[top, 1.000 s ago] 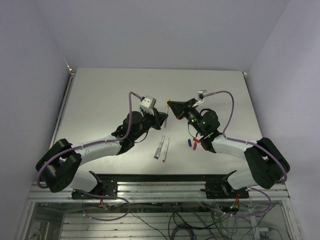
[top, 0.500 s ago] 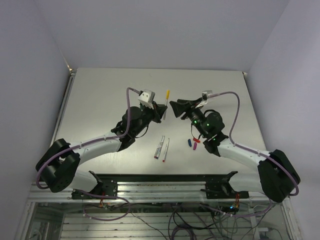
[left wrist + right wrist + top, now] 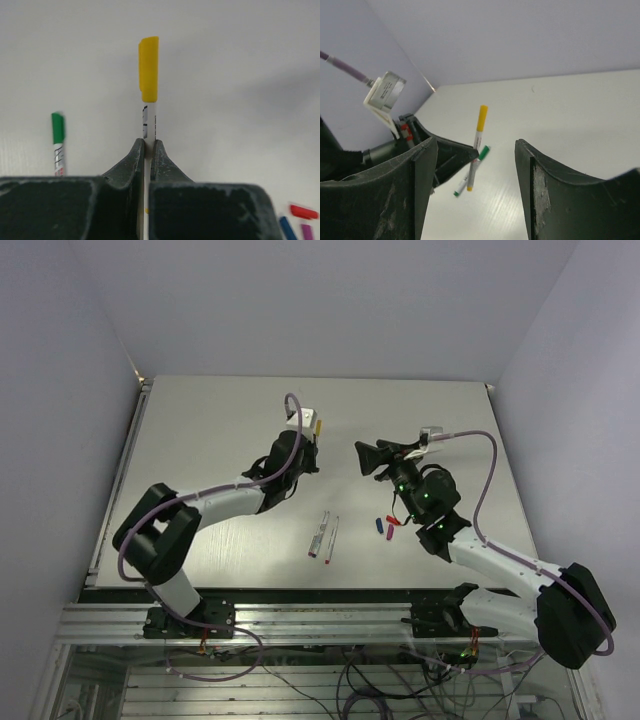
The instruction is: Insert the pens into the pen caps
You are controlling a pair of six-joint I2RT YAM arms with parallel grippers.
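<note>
I should next lower the thin white pen with my left gripper onto the table beside the green-capped pen, because the yellow cap [image 3: 149, 68] is already on the thin white pen.
My left gripper [image 3: 148, 142] is shut on a thin white pen [image 3: 149, 120] that wears the yellow cap [image 3: 149, 68] and points away from the wrist. In the top view this gripper [image 3: 313, 435] hangs over the far middle of the table. My right gripper [image 3: 362, 457] is a short way to its right, open and empty, facing the yellow pen [image 3: 479, 134]. A green-capped pen [image 3: 58, 142] lies on the table beyond the left gripper. Three uncapped pens [image 3: 325, 535] lie side by side near the front. The blue cap [image 3: 378, 526], red cap [image 3: 396, 521] and purple cap [image 3: 390, 534] lie loose beside them.
The white table [image 3: 200, 420] ends at walls on the left, back and right. The left arm [image 3: 220, 502] stretches across the left half, the right arm [image 3: 480, 555] across the right front. The left wrist's white camera block [image 3: 384, 91] sits above its gripper.
My right gripper has opened, let go of the yellow cap and drawn back to the right. The left gripper has carried the capped yellow pen farther back on the table.
</note>
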